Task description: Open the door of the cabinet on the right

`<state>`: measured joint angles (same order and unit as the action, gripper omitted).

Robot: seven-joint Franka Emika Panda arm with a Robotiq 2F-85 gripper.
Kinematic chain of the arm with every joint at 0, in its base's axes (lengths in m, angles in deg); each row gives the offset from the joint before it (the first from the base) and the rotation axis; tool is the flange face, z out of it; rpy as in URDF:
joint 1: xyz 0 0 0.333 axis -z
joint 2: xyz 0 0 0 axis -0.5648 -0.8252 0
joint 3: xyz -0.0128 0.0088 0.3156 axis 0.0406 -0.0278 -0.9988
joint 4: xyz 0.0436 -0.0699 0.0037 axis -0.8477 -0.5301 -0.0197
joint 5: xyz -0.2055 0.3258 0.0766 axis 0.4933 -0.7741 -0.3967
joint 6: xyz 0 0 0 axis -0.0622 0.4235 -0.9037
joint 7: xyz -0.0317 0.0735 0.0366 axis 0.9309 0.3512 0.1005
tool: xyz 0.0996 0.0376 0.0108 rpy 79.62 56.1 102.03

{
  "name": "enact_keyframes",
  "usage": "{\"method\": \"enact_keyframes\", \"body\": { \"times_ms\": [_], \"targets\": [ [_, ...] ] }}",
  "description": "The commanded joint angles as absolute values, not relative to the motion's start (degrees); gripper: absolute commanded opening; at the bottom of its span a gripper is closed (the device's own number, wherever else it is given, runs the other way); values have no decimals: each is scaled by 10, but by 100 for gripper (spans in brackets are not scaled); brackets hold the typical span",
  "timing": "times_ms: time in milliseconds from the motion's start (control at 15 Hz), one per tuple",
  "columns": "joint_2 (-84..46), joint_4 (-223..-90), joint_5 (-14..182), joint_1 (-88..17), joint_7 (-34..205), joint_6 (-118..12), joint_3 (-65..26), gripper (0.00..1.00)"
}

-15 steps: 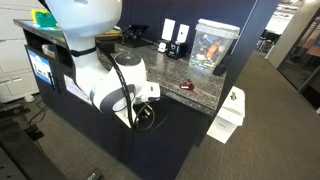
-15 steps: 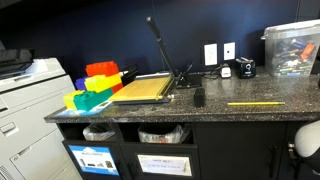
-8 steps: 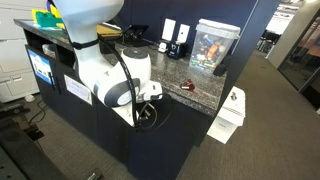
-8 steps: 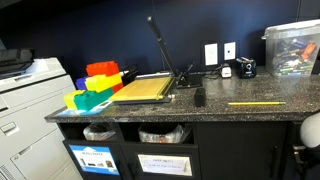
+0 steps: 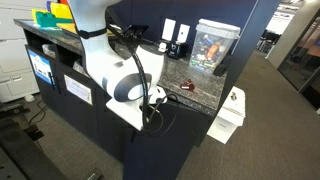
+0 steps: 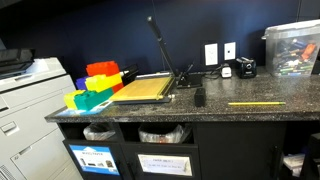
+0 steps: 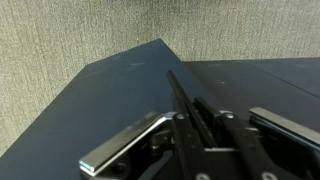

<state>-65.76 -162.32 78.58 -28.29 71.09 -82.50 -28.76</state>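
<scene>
I next need to pull the slim black bar handle [image 7: 180, 92] inside my gripper on the partly open door [image 7: 110, 100] away from the cabinet, turning with the swing, then release it.
The cabinet [image 6: 240, 152] is a dark navy base unit under a speckled granite top [image 6: 200, 108]; it also shows in an exterior view [image 5: 185, 140]. In the wrist view its door [image 7: 110, 100] stands swung out, with its top corner against the carpet behind. A slim black bar handle [image 7: 180, 92] runs up the door. My gripper [image 7: 195, 125] is shut on this handle, one finger on each side. In an exterior view the white arm hangs in front of the cabinet with the gripper [image 5: 152, 100] at the door. The jaws are hidden in both exterior views.
On the granite top are a paper cutter [image 6: 150, 85], coloured toy blocks [image 6: 95, 85] and a clear plastic box [image 5: 213, 45]. Open slots with plastic-lined bins [image 6: 160, 135] lie in the same base unit, just under the granite top. A printer [image 6: 25, 100] stands at the far end. A white box [image 5: 228, 115] sits on the carpet.
The arm has moved along the cabinet front and outward, drawing the door with it. In an exterior view its white part has slipped out past the right edge.
</scene>
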Motion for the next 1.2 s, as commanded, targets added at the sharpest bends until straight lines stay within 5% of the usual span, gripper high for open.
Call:
{"method": "enact_keyframes", "body": {
  "times_ms": [0, 1133],
  "targets": [
    [-682, -1588, 792, -252, 720, -750, -252, 4],
    [-605, -1733, 799, -245, 693, -833, -232, 4]
  ]
}}
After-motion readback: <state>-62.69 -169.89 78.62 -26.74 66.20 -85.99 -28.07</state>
